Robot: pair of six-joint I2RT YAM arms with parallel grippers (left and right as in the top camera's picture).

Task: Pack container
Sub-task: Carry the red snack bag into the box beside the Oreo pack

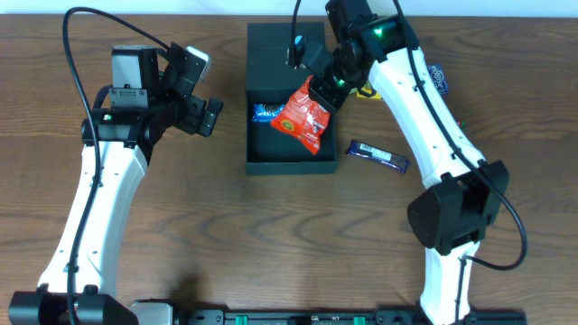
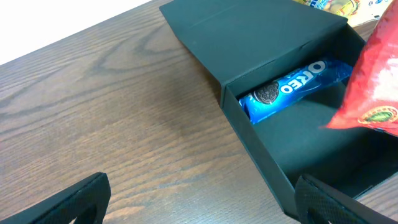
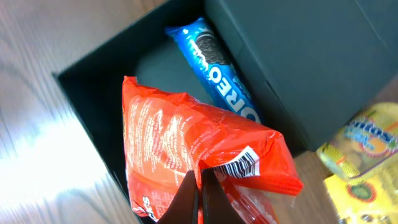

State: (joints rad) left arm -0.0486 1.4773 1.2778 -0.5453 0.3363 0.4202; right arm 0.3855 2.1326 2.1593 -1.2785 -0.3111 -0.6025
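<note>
My right gripper lowers and releases the red snack bag [image 1: 305,119] on the container's bare bottom beside the Oreo packet next, as that open space lies below the gripper.
The black square container [image 1: 262,162] stands open in the middle of the table, its flap lid [image 1: 284,54] folded back. A blue Oreo packet [image 1: 265,113] lies inside at the left; it also shows in the left wrist view [image 2: 292,87] and the right wrist view [image 3: 214,65]. My right gripper [image 1: 318,90] is shut on a red snack bag [image 1: 305,119] and holds it over the container's right half; the pinched bag fills the right wrist view [image 3: 186,143], where the fingers [image 3: 200,190] meet. My left gripper [image 1: 206,116] is open and empty, left of the container [image 2: 261,149].
A dark blue candy bar [image 1: 377,156] lies on the table right of the container. A blue packet [image 1: 439,79] lies behind my right arm. A yellow snack bag [image 3: 364,149] lies by the lid's right side.
</note>
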